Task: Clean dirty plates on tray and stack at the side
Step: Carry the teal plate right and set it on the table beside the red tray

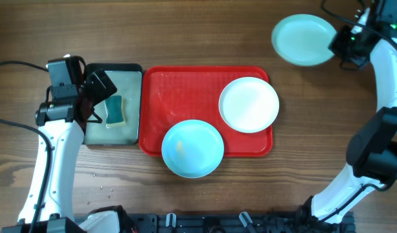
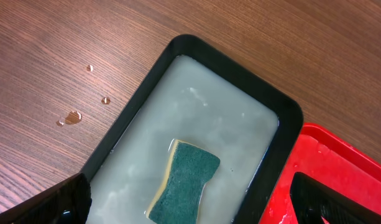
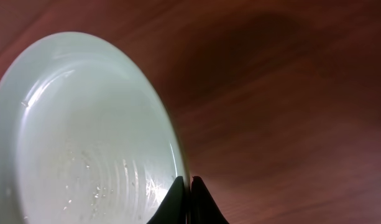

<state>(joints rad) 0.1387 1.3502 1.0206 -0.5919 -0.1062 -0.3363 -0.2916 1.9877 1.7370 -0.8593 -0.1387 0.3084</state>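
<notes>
I will next move the aqua plate in my right gripper back and down onto the wood (image 1: 304, 55) beside the red tray's far corner, because the table is empty there.
The red tray (image 1: 185, 103) lies mid-table. A white plate (image 1: 249, 104) sits on its right part. A pale aqua plate (image 1: 192, 148) with a yellowish smear overlaps its front rim. A second aqua plate (image 1: 304, 39) is at the far right of the table, off the tray. My right gripper (image 1: 337, 43) is shut on that plate's right rim; in the right wrist view the fingers (image 3: 189, 183) pinch the rim of the plate (image 3: 84, 137). My left gripper (image 2: 190, 205) is open above a green-and-yellow sponge (image 2: 183, 183), also seen from overhead (image 1: 114, 110).
A small black-rimmed tray (image 1: 128, 90) of cloudy water holds the sponge, just left of the red tray (image 2: 339, 162). Water drops (image 2: 72, 116) lie on the wood beside it. Cables run at the left edge and top right.
</notes>
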